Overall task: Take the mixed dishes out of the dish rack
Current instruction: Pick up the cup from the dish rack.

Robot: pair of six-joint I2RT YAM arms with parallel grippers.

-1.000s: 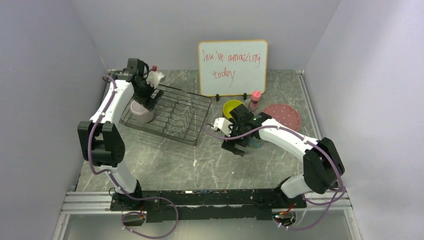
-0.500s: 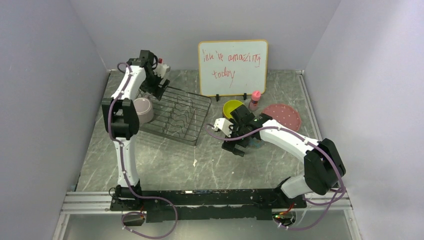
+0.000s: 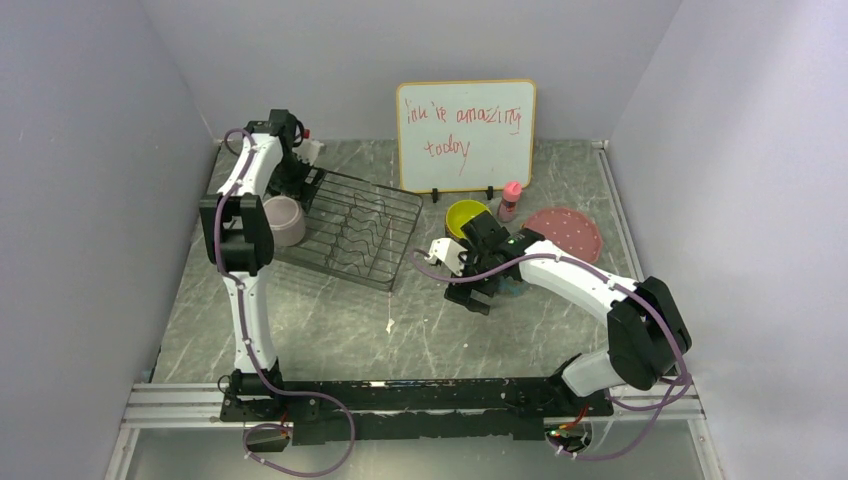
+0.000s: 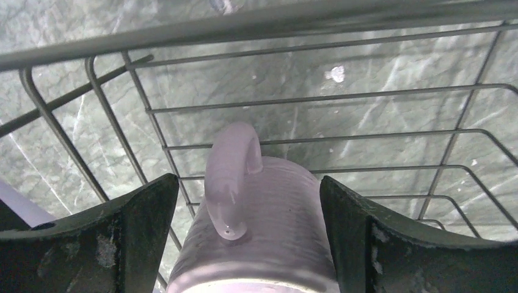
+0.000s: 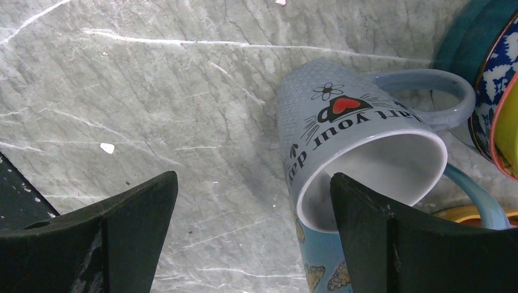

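Observation:
I need to lower my left gripper next and close it on the lilac mug's handle [image 4: 227,180] just below it, because that handle sticks up between its open fingers.
The lilac mug [image 3: 283,220] sits in the left end of the black wire dish rack [image 3: 360,235]. In the left wrist view the mug [image 4: 269,226] lies between my open left gripper [image 4: 247,181], handle toward the camera; its fingers straddle it with small gaps. That gripper [image 3: 297,180] is at the rack's far-left corner. My right gripper [image 5: 255,177] is open, low over the table. Its right finger overlaps the rim of a small grey cup [image 5: 342,122] standing upright beside a blue patterned mug [image 5: 317,262]. A blue-patterned bowl [image 5: 496,91] is at the right edge.
A yellow bowl [image 3: 465,213], a small pink bottle [image 3: 511,198] and a pink speckled plate [image 3: 565,232] stand right of the rack. The white board with red writing [image 3: 466,135] stands at the back. Grey walls close in on both sides.
My left gripper shifted a little and came down at the rack's far-left corner. The mug stayed in the rack. The right arm has not moved.

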